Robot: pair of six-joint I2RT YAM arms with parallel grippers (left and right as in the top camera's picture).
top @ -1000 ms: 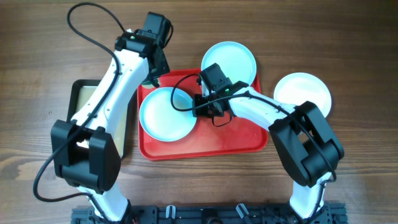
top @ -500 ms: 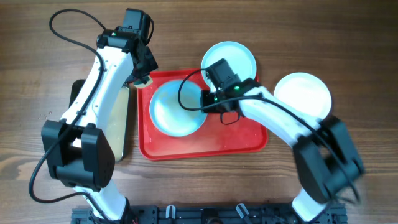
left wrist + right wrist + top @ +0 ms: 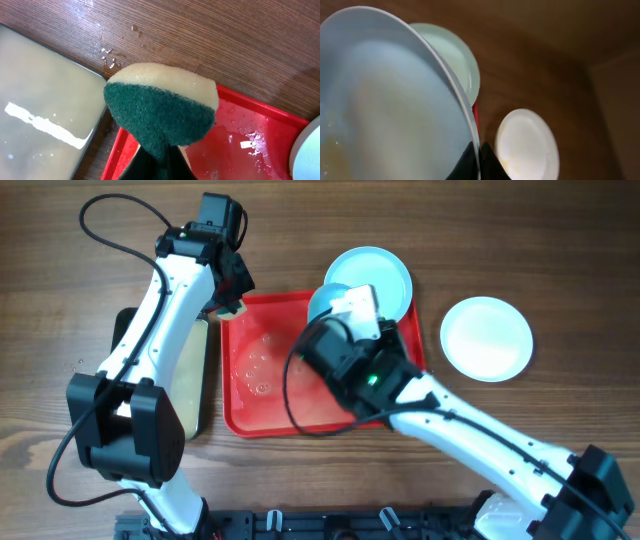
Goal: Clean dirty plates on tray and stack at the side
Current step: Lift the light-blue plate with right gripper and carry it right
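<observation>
My right gripper should pass the tray's edge, then lower, bringing the pale blue plate level over the white plate (image 3: 487, 338).
My right gripper (image 3: 479, 159) is shut on the rim of a pale blue plate (image 3: 385, 100) and holds it tilted, lifted high above the red tray (image 3: 270, 395). In the overhead view only an edge of this plate (image 3: 324, 302) shows behind the wrist. A second pale blue plate (image 3: 378, 272) lies at the tray's far right corner and shows in the right wrist view (image 3: 456, 60). A white plate (image 3: 487, 338) with faint yellow smears lies on the table to the right. My left gripper (image 3: 160, 162) is shut on a yellow-and-green sponge (image 3: 160, 107) over the tray's far left corner.
A black-rimmed tray with a beige inside (image 3: 40, 115) lies left of the red tray, partly under my left arm (image 3: 165, 310). Water drops lie on the red tray's floor (image 3: 255, 365) and on the wood near its corner.
My right arm has lifted the blue plate off the red tray and raised it up toward the camera. My left gripper moved left with the sponge, then stayed still.
</observation>
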